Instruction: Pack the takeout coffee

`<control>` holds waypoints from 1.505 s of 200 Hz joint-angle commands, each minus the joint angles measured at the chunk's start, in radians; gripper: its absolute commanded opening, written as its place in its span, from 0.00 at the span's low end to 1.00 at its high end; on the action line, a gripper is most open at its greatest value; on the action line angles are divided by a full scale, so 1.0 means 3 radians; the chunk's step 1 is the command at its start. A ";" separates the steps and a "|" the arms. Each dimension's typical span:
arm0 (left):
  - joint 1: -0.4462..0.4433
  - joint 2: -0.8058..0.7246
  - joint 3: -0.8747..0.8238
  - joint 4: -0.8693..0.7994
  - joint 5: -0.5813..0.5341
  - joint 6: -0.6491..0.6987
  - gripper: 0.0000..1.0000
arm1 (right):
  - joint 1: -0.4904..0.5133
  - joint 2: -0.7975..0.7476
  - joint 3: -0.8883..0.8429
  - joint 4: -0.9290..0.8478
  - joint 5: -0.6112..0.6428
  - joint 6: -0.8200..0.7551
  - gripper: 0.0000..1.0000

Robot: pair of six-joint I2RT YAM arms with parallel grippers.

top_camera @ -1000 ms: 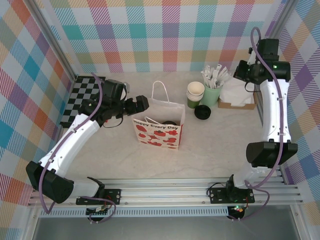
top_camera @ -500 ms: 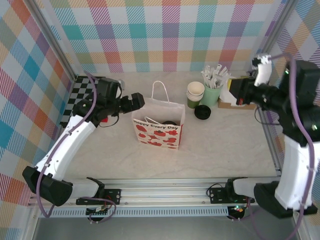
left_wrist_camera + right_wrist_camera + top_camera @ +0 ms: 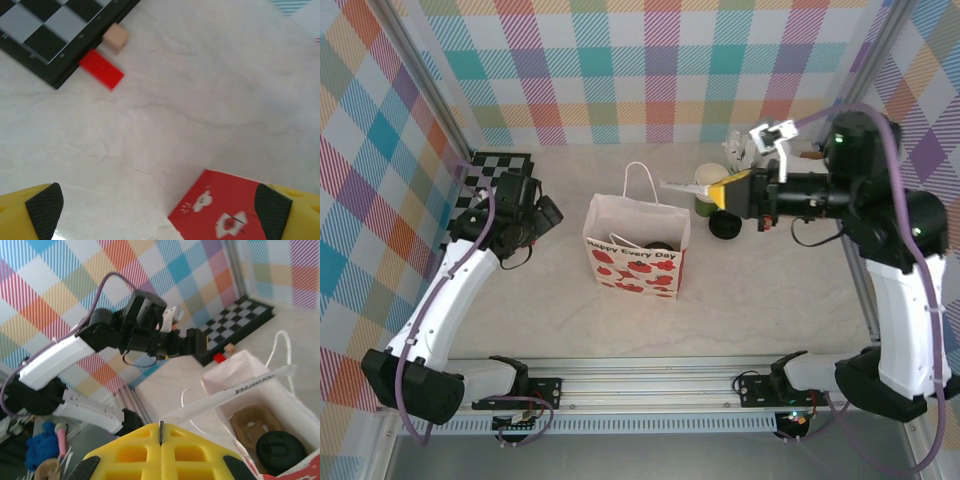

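The robot's right gripper will next swing over the bag's opening [image 3: 640,222] [image 3: 270,415], which is beside and below it, tilt the nearly level stick downward so it fits, lower it and let go.
The takeout coffee [image 3: 660,245] stands inside the white strawberry gift bag [image 3: 630,262]. Its round black lid [image 3: 277,452] shows beside a brown cardboard piece [image 3: 252,424], and the cup below is hidden. My right gripper [image 3: 717,191] hovers just right of the bag's mouth, shut on a long white-wrapped stick [image 3: 682,186]. In the right wrist view the stick [image 3: 230,392] reaches from the shut yellow fingertips [image 3: 161,427] across the bag's opening. My left gripper [image 3: 546,214] is open, left of the bag and apart from it, with nothing between its pads [image 3: 45,210].
Stacked green cups [image 3: 704,200], a black lid [image 3: 725,226] on the table and a cup of white sticks [image 3: 736,150] stand behind the right gripper. A checkerboard [image 3: 485,175] lies back left, with a red block [image 3: 101,70] and a beige cube [image 3: 116,37] at its edge.
The right arm has swung left from the back right corner toward the bag, carrying the stick. The left gripper has drawn back left, away from the bag.
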 commanded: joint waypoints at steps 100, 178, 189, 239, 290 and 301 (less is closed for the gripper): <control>-0.0154 0.0593 -0.0937 0.0648 0.0579 -0.0678 1.00 | 0.0703 0.1155 -0.0468 0.0103 0.0330 -0.0441 0.00; -0.0278 0.0846 -0.0990 0.0766 0.0456 -0.0661 1.00 | 0.0652 0.0969 -0.0941 0.0007 0.1194 -0.0464 0.48; -0.0279 0.0896 -0.0985 0.0772 0.0448 -0.0654 1.00 | 0.0639 0.0818 -0.1072 0.0084 0.1257 -0.0368 0.58; -0.0421 0.1054 -0.1033 0.0854 0.0483 -0.0769 1.00 | -0.0155 0.0158 -0.1761 0.0454 0.1714 0.0571 0.89; -0.0624 0.1086 -0.1080 0.0960 0.0656 -0.1020 1.00 | -0.0900 0.0081 -0.2236 0.0629 0.1525 0.0896 1.00; -0.0678 0.1080 -0.1080 0.0999 0.0699 -0.1079 1.00 | -0.1119 0.0115 -0.2266 0.0699 0.1469 0.0913 1.00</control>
